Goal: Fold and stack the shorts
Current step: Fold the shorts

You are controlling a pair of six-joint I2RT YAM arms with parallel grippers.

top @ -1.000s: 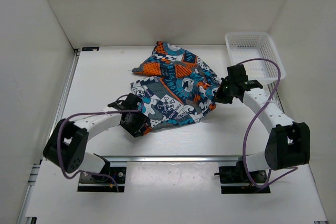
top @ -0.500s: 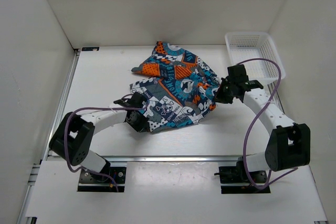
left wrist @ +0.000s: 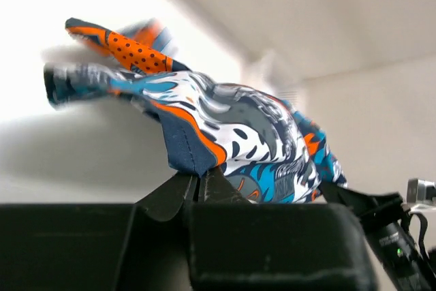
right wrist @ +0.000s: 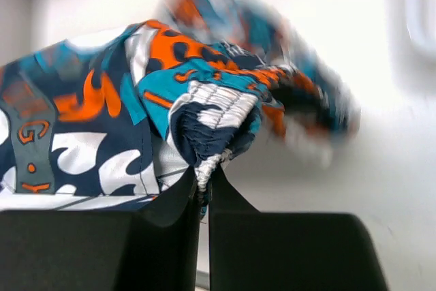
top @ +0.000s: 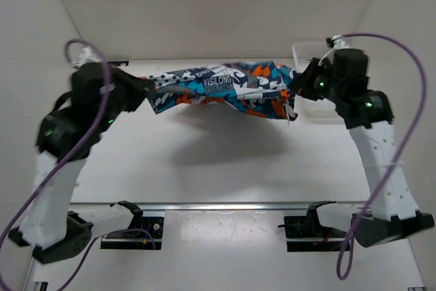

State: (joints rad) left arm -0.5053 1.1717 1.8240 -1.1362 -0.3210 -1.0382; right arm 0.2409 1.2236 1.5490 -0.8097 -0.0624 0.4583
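The shorts still hang in the air, so my right gripper must lower the gathered waistband (right wrist: 212, 131), pull it back onto the other half of the shorts and release it.
The printed shorts (top: 225, 88) hang stretched in the air above the table, held at both ends. My left gripper (top: 144, 92) is shut on their left end; in the left wrist view the navy hem (left wrist: 187, 151) is pinched between the black fingers (left wrist: 167, 195). My right gripper (top: 298, 90) is shut on the right end; in the right wrist view the gathered waistband (right wrist: 212, 131) is clamped between its fingers (right wrist: 231, 199). The cloth sags slightly in the middle and casts a shadow on the table.
A white mesh basket (top: 308, 52) stands at the back right, partly hidden behind the right arm. White walls close in the table (top: 204, 168) on the left, back and right. The arm bases sit at the near edge.
The left gripper closed on the shorts' edge. Both arms then rose high and spread apart, lifting the crumpled shorts off the table and pulling them out into a band.
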